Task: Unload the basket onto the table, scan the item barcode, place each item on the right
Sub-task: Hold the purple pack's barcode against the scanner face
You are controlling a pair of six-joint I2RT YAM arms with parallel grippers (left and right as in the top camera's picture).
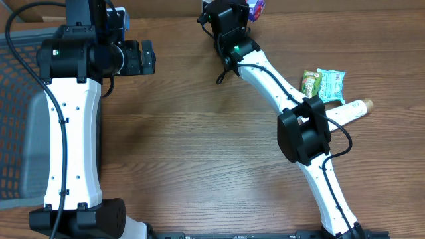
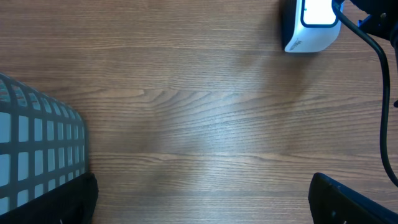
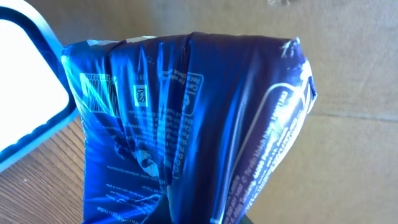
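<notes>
My right gripper will next swing back and toward the cream bottle point(image 1: 347, 113) to let go of the packet, because the bottle is to the gripper's right in the overhead view.
A glossy blue snack packet point(image 3: 186, 124) fills the right wrist view, and my right gripper point(image 3: 199, 216) is shut on its lower edge. The printed side with small white text faces the camera. Left of the packet is the scanner point(image 3: 25, 124), a white panel with a blue rim. From overhead, the right gripper point(image 1: 232, 14) is at the table's far edge, with the packet point(image 1: 256, 8) sticking out to its right. The scanner point(image 2: 311, 25) also shows at the top right of the left wrist view. My left gripper point(image 2: 205, 208) is open over bare wood, holding nothing.
Two green packets point(image 1: 323, 83) and a cream bottle point(image 1: 352, 109) lie at the right of the wooden table point(image 1: 192, 139). A grey mesh basket point(image 1: 13, 99) stands at the left edge, and its corner point(image 2: 37, 149) shows in the left wrist view. A black cable point(image 2: 385, 93) runs down the right side.
</notes>
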